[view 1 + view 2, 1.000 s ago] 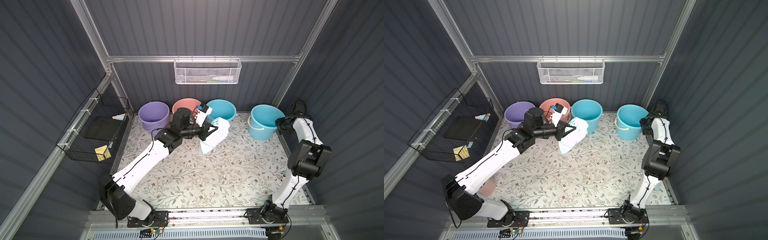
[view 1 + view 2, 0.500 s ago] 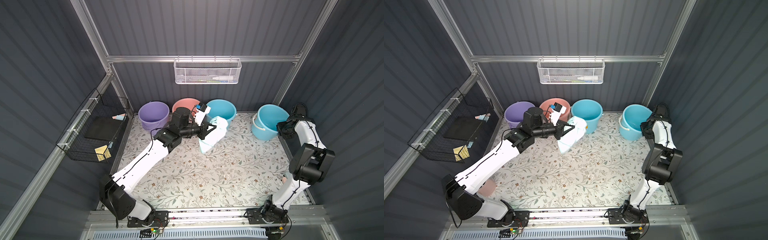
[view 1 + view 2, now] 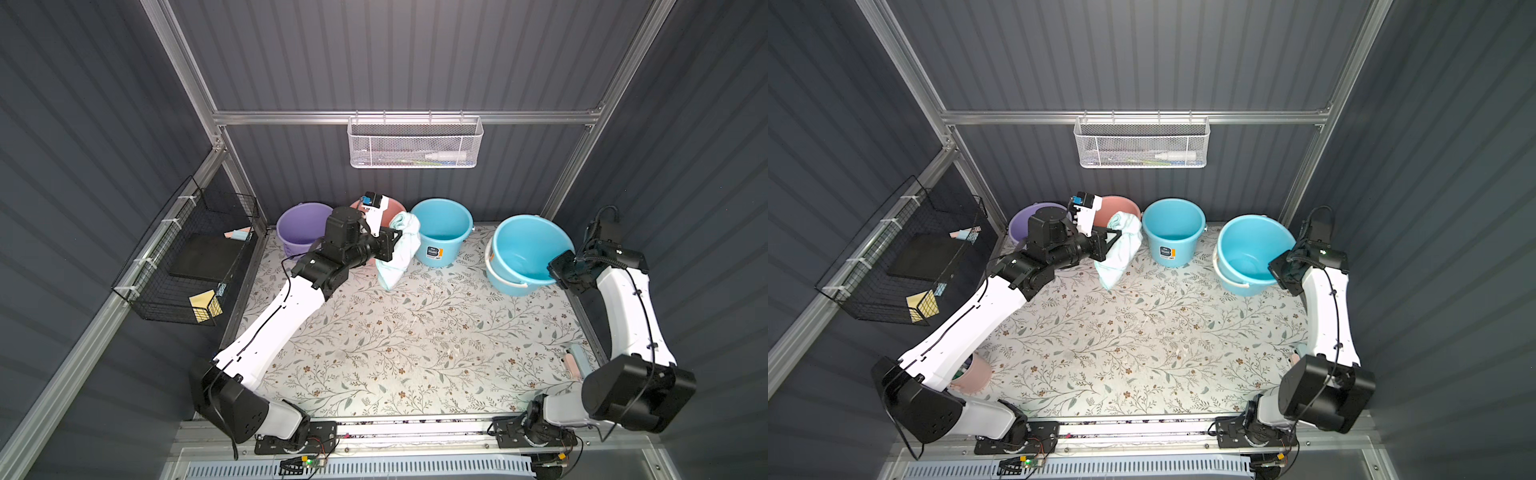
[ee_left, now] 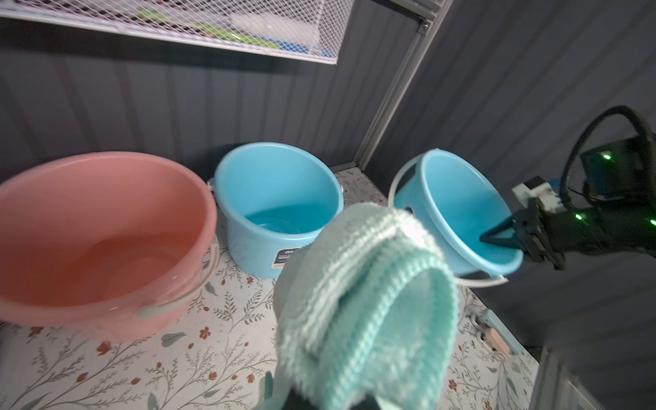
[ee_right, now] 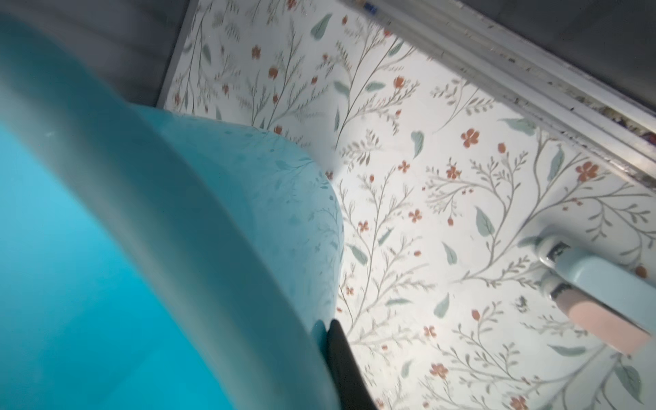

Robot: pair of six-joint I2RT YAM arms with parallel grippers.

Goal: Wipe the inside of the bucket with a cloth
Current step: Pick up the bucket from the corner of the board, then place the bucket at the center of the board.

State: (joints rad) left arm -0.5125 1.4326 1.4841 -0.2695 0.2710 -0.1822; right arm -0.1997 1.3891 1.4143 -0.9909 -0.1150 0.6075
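My right gripper carries the tilted light blue bucket to the floral mat before the pink bucket (image 3: 385, 332) next, lowers it upright and releases it, since that mat is bare.
Both top views show my left gripper (image 3: 395, 237) (image 3: 1113, 240) shut on a mint-green cloth (image 3: 398, 253) (image 3: 1120, 253), which hangs in the air above the floral mat in front of the pink bucket. In the left wrist view the cloth (image 4: 372, 301) covers the jaws. The light blue bucket (image 3: 524, 249) (image 3: 1252, 249) at the far right is tilted, its mouth facing the middle. My right gripper (image 3: 559, 266) (image 3: 1278, 266) (image 4: 497, 239) is shut on its near-right rim. In the right wrist view a black finger (image 5: 339, 358) presses against the bucket wall (image 5: 177, 230).
A second blue bucket (image 3: 441, 228), a pink bucket (image 4: 99, 230) and a purple bucket (image 3: 298, 224) stand along the back wall. A white mesh basket (image 3: 413, 143) hangs above them and a black wire basket (image 3: 187, 257) on the left wall. A pink-and-blue brush (image 3: 575, 361) lies by the right edge.
The right gripper has closed on the far-right bucket's rim and lifted it off the mat. The left gripper has carried the cloth a little to the left, toward the pink bucket.
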